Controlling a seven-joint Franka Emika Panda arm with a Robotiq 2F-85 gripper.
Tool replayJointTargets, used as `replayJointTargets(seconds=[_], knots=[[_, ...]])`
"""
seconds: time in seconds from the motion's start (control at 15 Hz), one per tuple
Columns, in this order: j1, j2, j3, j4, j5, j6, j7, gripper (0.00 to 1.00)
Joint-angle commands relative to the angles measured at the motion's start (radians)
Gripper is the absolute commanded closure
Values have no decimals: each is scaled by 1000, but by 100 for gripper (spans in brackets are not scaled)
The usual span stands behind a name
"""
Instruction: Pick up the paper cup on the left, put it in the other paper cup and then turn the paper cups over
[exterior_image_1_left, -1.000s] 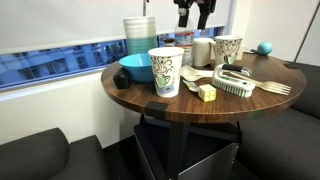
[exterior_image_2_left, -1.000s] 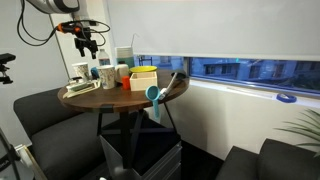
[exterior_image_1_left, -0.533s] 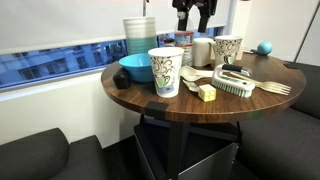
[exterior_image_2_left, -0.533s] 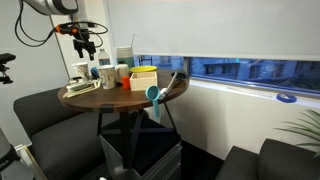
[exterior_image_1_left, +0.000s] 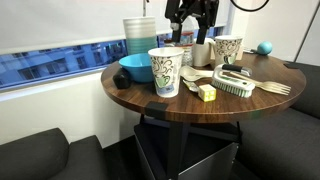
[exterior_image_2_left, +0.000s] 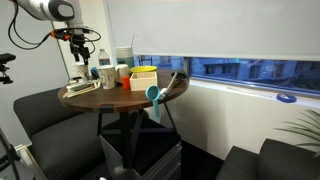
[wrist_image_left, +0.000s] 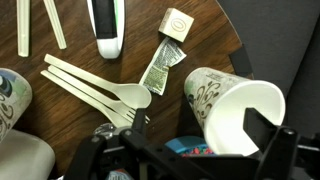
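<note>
The front cup's rim by the spoons (exterior_image_1_left: 180, 52) already lies between my open fingertips, so my gripper will lower one fingertip into the cup's mouth next.
Two patterned paper cups stand upright on the round wooden table (exterior_image_1_left: 190, 105). The left cup (exterior_image_1_left: 166, 72) stands near the front edge; in the wrist view (wrist_image_left: 228, 105) its open mouth lies next to my right finger. The other cup (exterior_image_1_left: 227, 50) stands farther back and shows at the wrist view's left edge (wrist_image_left: 8, 95). My gripper (exterior_image_1_left: 190, 28) hangs open and empty above the table's back, between the two cups. It also shows in an exterior view (exterior_image_2_left: 80, 45) and in the wrist view (wrist_image_left: 182, 142).
A blue bowl (exterior_image_1_left: 137, 68) and a stack of white containers (exterior_image_1_left: 140, 35) stand left of the cups. A brush (exterior_image_1_left: 235, 82), a wooden fork (exterior_image_1_left: 275, 88), a yellow block (exterior_image_1_left: 207, 93), spoons (wrist_image_left: 100, 85) and a printed wrapper (wrist_image_left: 160, 65) lie around them. A blue ball (exterior_image_1_left: 264, 47) sits at the back.
My gripper has come down and shifted a little to the left over the table. The cups and other things have not moved.
</note>
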Motion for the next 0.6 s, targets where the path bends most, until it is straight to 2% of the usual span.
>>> replayJointTargets(seconds=[0.0,0.27,0.53], knots=[[1,-21,12,-50,30,56,75,26],[1,-21,12,-74,36,91,119,54],[7,-21,2,-89,87,117,99,83]])
